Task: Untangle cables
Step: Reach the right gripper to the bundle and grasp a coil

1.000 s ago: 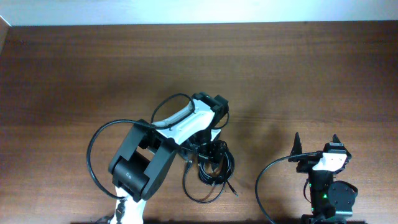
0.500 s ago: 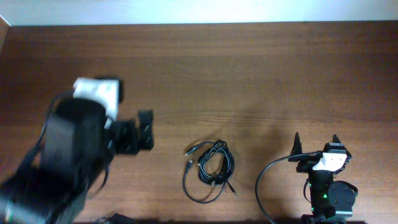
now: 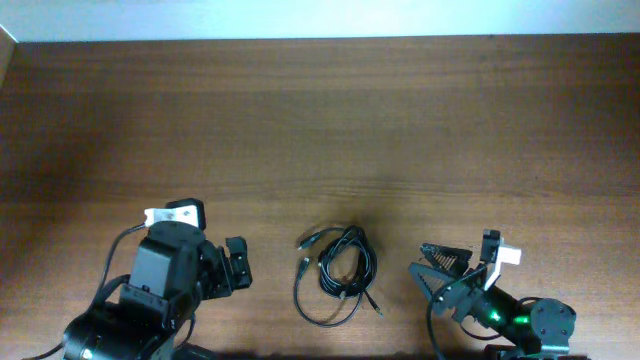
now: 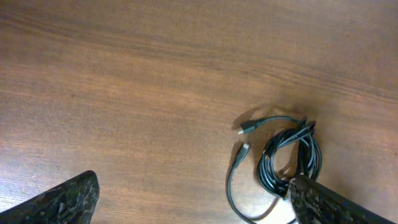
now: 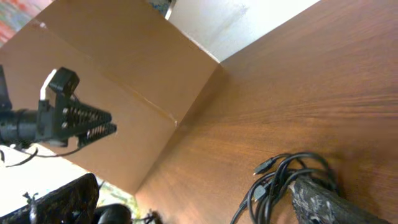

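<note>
I should bring my left gripper across and down onto several pieces of cable, as they bunch at the bundle's far end, below it and to its right in the overhead view.
A tangled bundle of black cables lies on the brown wooden table near the front edge, with loose plug ends on its left side. My left gripper is open and empty, to the left of the bundle and apart from it. In the left wrist view the cables lie just past my right fingertip, and the gripper is open over bare wood. My right gripper is open and empty, to the right of the bundle and pointing at it. In the right wrist view the gripper is open, with the cables beside one fingertip.
The table's front edge is close below both arms. A light wall borders the table's far edge. In the right wrist view a brown panel stands beyond the table with a black toothed part in front of it.
My left arm has moved away from over the cables and drawn back to the lower left. My right gripper has tipped over leftwards to face the bundle. The cables lie still.
</note>
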